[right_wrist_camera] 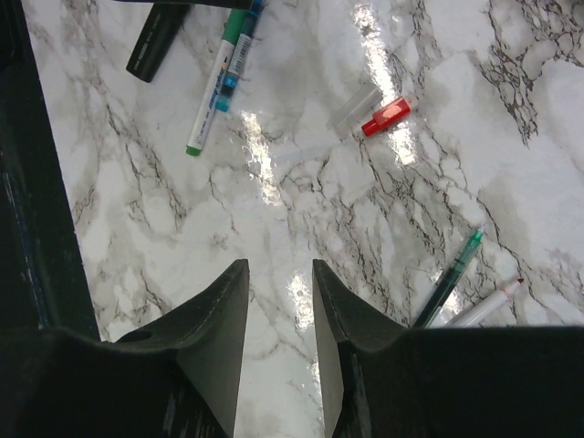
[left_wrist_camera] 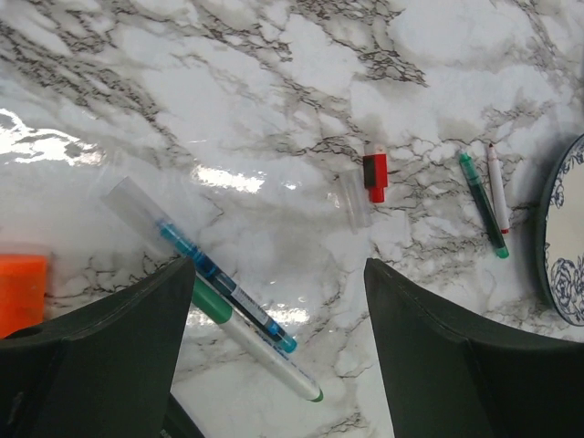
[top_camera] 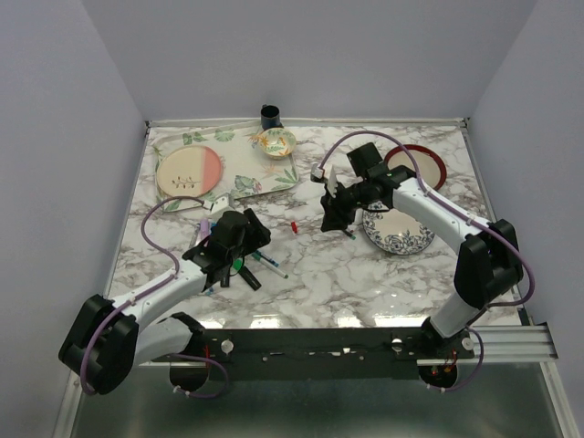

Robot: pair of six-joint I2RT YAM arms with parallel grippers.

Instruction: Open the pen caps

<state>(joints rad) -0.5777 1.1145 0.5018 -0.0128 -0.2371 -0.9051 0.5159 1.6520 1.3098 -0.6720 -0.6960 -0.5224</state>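
Observation:
The blue pen's clear cap (left_wrist_camera: 137, 206) slants below my left gripper, toward the left in its wrist view. My left gripper descends there next, turns along that slant and closes.
My left gripper (top_camera: 228, 254) is open wide and empty, low over a blue pen (left_wrist_camera: 224, 287) and a white pen with a green cap (left_wrist_camera: 212, 301); both lie by its left finger (left_wrist_camera: 137, 338). An orange cap (left_wrist_camera: 20, 292) shows at the left edge of the left wrist view. A loose red cap (top_camera: 294, 225) lies mid-table between the arms, also in the left wrist view (left_wrist_camera: 374, 173) and right wrist view (right_wrist_camera: 388, 114), beside a clear cap (right_wrist_camera: 351, 109). My right gripper (top_camera: 333, 215) hovers over bare marble, jaws slightly apart and empty (right_wrist_camera: 278, 274).
A thin green pen (right_wrist_camera: 449, 278) and a white-red pen (right_wrist_camera: 484, 306) lie by the blue-patterned plate (top_camera: 399, 239). A black highlighter (right_wrist_camera: 155, 41) lies near the left arm. At the back are a pink-cream plate (top_camera: 189, 171), small bowl (top_camera: 276, 141), dark cup (top_camera: 270, 115) and red plate (top_camera: 429, 164).

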